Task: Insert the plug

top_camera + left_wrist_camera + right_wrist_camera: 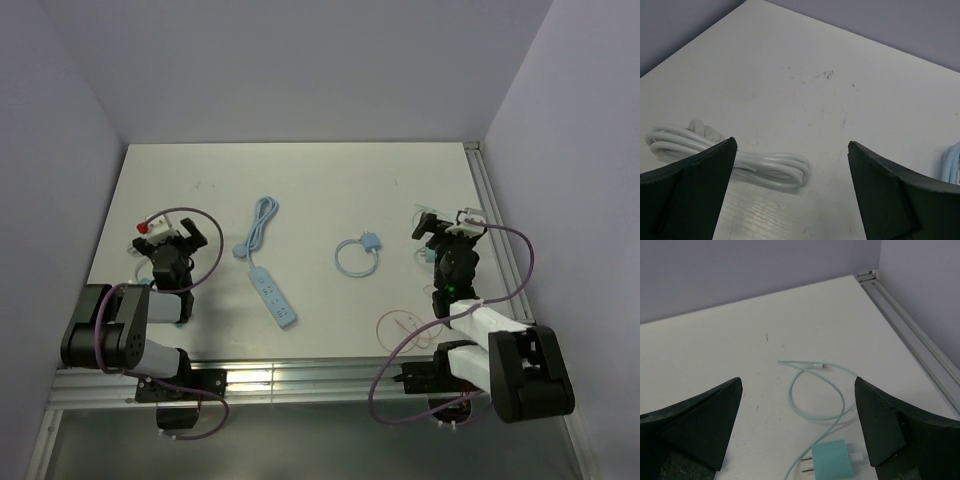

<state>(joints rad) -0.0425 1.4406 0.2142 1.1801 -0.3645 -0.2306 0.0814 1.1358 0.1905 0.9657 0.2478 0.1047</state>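
Observation:
The right gripper swings across onto the blue plug's body next, fingers tilting down, since the plug's body lies below the fingers and to their left in the top view.
A light blue power strip [273, 297] lies on the white table [330, 180], left of centre, with its cord [260, 222] coiled behind it. A blue plug on a looped cable [370, 242] lies at the centre. My right gripper [441, 228] is open and empty at the right edge. In the right wrist view its jaws [798, 387] stand wide apart over a teal plug block [833, 459] with two prongs pointing left and a thin teal cable [816, 390]. My left gripper [178, 234] is open and empty at the left; its jaws [791, 146] stand apart above a white coiled cable [767, 167].
A thin pale loop of cable [402, 326] lies near the right arm's base. A metal rail [912, 337] runs along the table's right edge. Purple walls enclose the table on three sides. A light blue cord [953, 165] shows at the right edge of the left wrist view.

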